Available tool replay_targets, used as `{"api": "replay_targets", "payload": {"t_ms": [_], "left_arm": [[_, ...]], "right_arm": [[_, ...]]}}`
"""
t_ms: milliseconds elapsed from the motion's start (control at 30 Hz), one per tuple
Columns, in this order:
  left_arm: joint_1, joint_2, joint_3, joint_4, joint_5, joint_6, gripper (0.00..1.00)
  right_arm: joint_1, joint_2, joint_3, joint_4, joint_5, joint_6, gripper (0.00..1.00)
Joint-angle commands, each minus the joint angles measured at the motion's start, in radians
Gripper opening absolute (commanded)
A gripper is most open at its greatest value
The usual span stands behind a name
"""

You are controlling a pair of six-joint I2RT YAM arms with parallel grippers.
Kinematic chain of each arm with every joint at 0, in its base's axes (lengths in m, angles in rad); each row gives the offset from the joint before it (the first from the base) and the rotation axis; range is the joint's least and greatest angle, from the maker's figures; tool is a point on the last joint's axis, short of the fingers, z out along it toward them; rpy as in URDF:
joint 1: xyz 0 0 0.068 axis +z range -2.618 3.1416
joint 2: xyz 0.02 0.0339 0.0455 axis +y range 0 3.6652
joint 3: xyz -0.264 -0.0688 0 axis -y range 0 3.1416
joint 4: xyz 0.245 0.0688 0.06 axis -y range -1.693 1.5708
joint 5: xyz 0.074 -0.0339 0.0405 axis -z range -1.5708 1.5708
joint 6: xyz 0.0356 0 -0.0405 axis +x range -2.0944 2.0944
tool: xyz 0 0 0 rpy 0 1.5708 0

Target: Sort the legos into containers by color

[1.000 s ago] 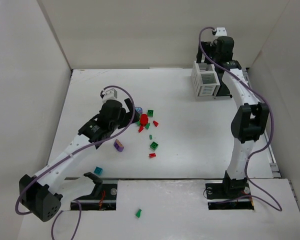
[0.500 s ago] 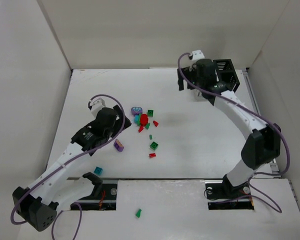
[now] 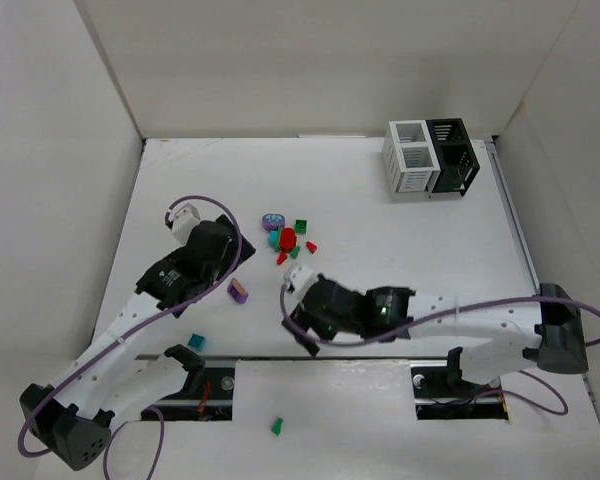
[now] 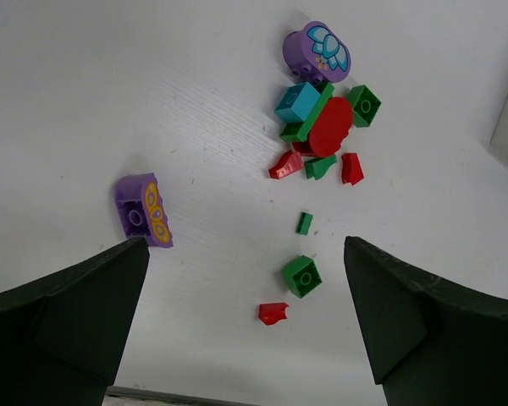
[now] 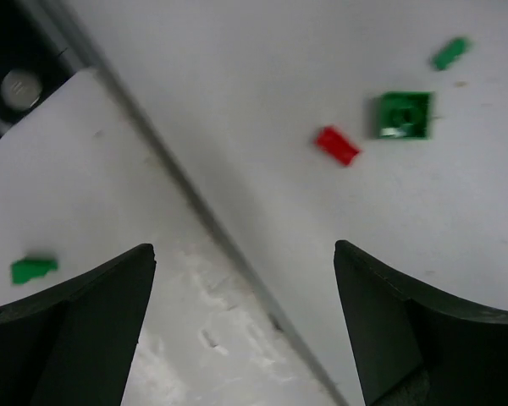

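The green brick (image 3: 277, 426) lies alone on the front board across the seam. My right gripper swings over it next, turns, then lowers to close.
Most legos lie in a loose cluster (image 3: 285, 240) mid-table: reds, greens, a teal brick (image 4: 296, 101) and a purple flowered one (image 4: 316, 52). A purple brick (image 3: 238, 291) lies apart to the left, a teal one (image 3: 196, 342) sits near the front edge, and a green one (image 3: 277, 427) rests on the front board. The white container (image 3: 410, 158) and black container (image 3: 452, 155) stand joined at the back right. My left gripper (image 4: 245, 245) hangs open and empty, left of the cluster. My right gripper (image 5: 245, 247) is open and empty above the table's near edge, beside a red brick (image 5: 338, 145) and a green brick (image 5: 404, 114).
White walls close in the table on the left, back and right. A seam (image 5: 195, 203) runs between the table and the lower front board. The right forearm (image 3: 460, 312) stretches low across the front right of the table.
The right arm has swung from the containers at the back down to the table's near edge. The left gripper has drawn back to the left, away from the cluster.
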Motion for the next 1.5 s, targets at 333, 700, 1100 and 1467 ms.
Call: {"api": "replay_targets", "payload": {"t_ms": [333, 700, 1100, 1467], "left_arm": [[0.001, -0.088, -0.071, 0.012, 0.067, 0.068, 1.0], [0.001, -0.174, -0.102, 0.012, 0.096, 0.089, 1.0], [0.001, -0.183, -0.093, 0.001, 0.106, 0.098, 1.0], [0.001, -0.156, -0.064, 0.001, 0.087, 0.117, 1.0]], "right_arm": [[0.633, 0.291, 0.024, 0.179, 0.048, -0.255, 0.93], [0.653, 0.406, 0.039, 0.373, 0.136, -0.476, 0.84], [0.653, 0.439, 0.045, 0.422, 0.085, -0.532, 0.55], [0.653, 0.469, 0.008, 0.432, 0.052, -0.552, 0.53]]}}
